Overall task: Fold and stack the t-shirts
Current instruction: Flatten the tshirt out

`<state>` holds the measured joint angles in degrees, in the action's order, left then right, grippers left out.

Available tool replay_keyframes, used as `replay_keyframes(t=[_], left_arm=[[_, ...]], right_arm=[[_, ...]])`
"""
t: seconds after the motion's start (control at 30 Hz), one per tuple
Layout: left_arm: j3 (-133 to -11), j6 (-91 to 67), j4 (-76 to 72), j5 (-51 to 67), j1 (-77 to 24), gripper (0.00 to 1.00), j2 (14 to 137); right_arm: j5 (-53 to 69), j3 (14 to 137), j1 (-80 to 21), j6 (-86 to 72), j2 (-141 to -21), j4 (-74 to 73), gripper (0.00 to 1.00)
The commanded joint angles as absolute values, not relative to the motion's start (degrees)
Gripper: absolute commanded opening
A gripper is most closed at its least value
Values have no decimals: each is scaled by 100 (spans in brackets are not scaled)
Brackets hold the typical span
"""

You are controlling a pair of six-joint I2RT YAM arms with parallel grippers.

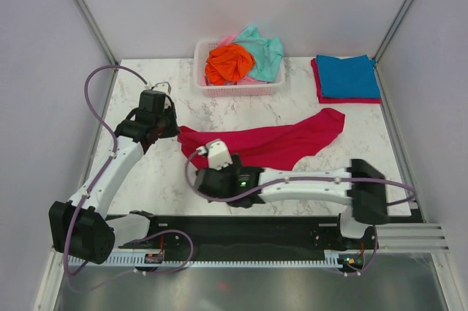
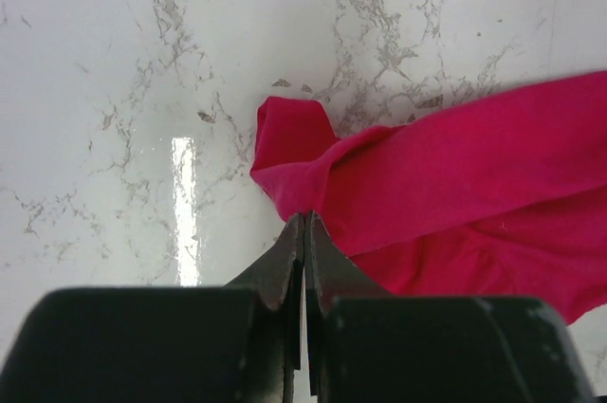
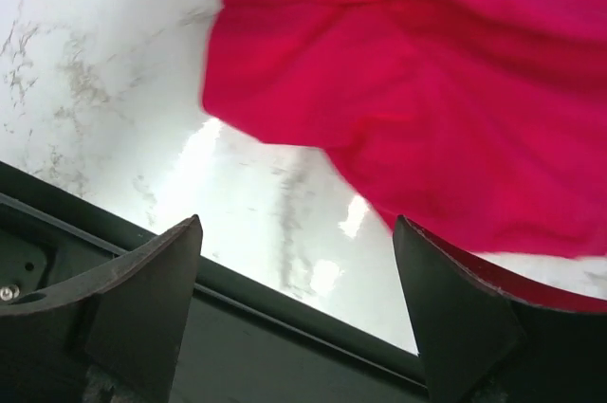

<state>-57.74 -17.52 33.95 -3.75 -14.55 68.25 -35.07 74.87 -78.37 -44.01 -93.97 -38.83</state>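
Observation:
The table between my fingers is bare, so my right gripper will next move down and toward my left gripper, onto the shirt's near edge.
A crimson red t-shirt lies crumpled in a long strip across the middle of the table. My left gripper is at its left end; in the left wrist view the gripper is shut, pinching the edge of the shirt. My right gripper is open and empty just in front of the shirt's near edge; in the right wrist view the gripper hovers over bare table with the shirt beyond it. A folded blue shirt lies on a folded red one at the back right.
A white slatted basket at the back centre holds an orange shirt, a mint-teal shirt and some pink cloth. A black rail runs along the near edge. Enclosure walls stand left, right and behind.

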Motion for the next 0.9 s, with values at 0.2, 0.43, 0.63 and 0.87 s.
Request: replay_keyframes(t=[0.2, 0.43, 0.63, 0.87], left_arm=[[-5695, -1767, 3366, -536, -1275, 2, 6732], [-5669, -1811, 3384, -510, -1204, 2, 6645], [-5687, -1811, 3401, -448, -1204, 2, 6680], [-5678, -1819, 3401, -422, -1204, 2, 6680]], right_arm=[[-3692, 10078, -8068, -4079, -11969, -4096, 83], [-3718, 10336, -7946, -4201, -12752, -4289, 74], [-3840, 10082, -7910, -4377, -13025, -4298, 66], [-4034, 9677, -7831, -4579, -13060, -4289, 53]])
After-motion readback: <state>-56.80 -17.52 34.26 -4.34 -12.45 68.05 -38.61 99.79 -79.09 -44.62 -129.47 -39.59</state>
